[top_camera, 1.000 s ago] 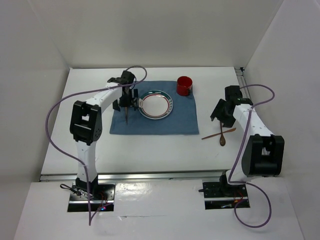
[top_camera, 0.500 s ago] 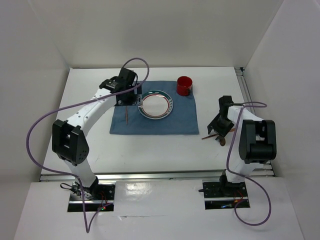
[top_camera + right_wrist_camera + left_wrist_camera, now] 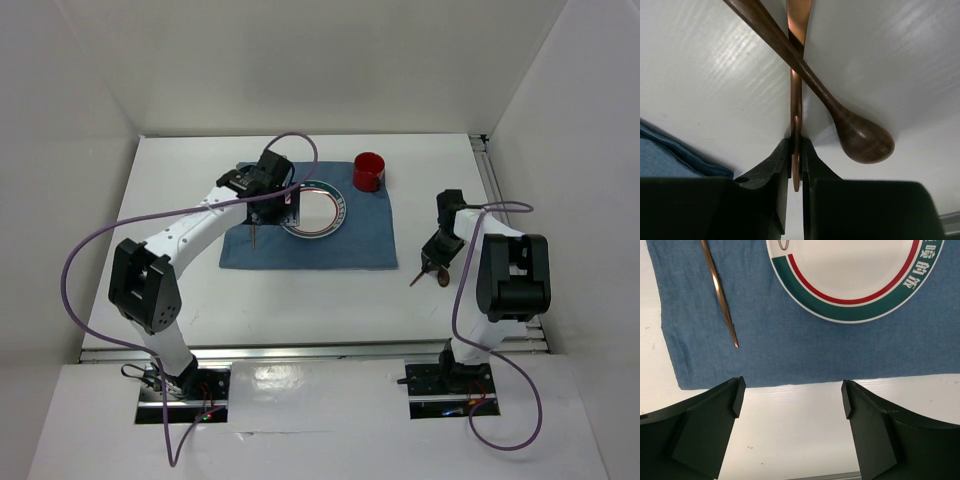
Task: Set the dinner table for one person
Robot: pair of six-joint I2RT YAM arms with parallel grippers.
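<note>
The utensil needs to go to the mat (image 3: 360,240) beside the plate, which lies bare to the plate's right in the top view. My right gripper will next raise the utensil, carry it there, then lower and release it.
On the white dinner table (image 3: 300,300) lies a blue mat (image 3: 360,240) with a green-and-red rimmed plate (image 3: 318,210) and a red cup (image 3: 369,171). A thin copper utensil (image 3: 720,295) lies on the mat left of the plate (image 3: 850,275). Above the mat's near-left part hangs my left gripper (image 3: 791,397), open, nothing between its fingers. Right of the mat, my right gripper (image 3: 796,147) is shut on the handle of a second copper utensil (image 3: 796,100). A wooden spoon (image 3: 860,137) lies crossed over this utensil. From above, the right gripper (image 3: 437,262) covers most of both.
An aluminium rail (image 3: 300,350) runs along the table's near edge and another (image 3: 490,170) along its right edge. White walls close in the left, back and right sides. The mat's corner (image 3: 670,155) lies just left of the right gripper.
My right gripper has come down and shut on the copper utensil beside the wooden spoon. The left arm has swung right and nearer over the mat, still open.
</note>
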